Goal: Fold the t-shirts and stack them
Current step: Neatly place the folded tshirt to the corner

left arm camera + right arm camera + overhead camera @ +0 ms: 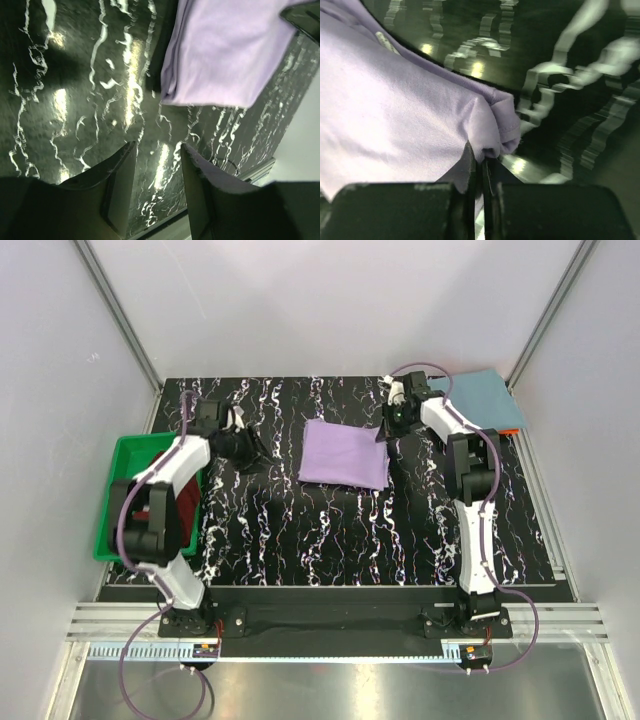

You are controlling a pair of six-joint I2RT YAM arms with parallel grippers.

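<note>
I need to lift my right gripper toward the right in the top view next, lower it over the teal-blue t-shirt's far corner and release there, because the stack lies at that corner.
A folded lavender t-shirt (345,453) lies flat in the middle of the black marbled table. My right gripper (386,435) is at its far right corner. In the right wrist view that gripper (482,156) is shut on the bunched corner of the lavender cloth (395,110). My left gripper (250,453) is to the left of the shirt and apart from it. In the left wrist view it (157,150) stands open over bare table with nothing between its fingers, the lavender shirt (225,50) ahead of it. A teal-blue t-shirt (480,398) lies folded at the back right. A maroon t-shirt (187,510) lies in the tray.
A green plastic tray (125,450) sits on the table at its left edge, beside the left arm. An orange edge (510,429) shows under the teal shirt. Grey walls and metal rails close in the back and sides.
</note>
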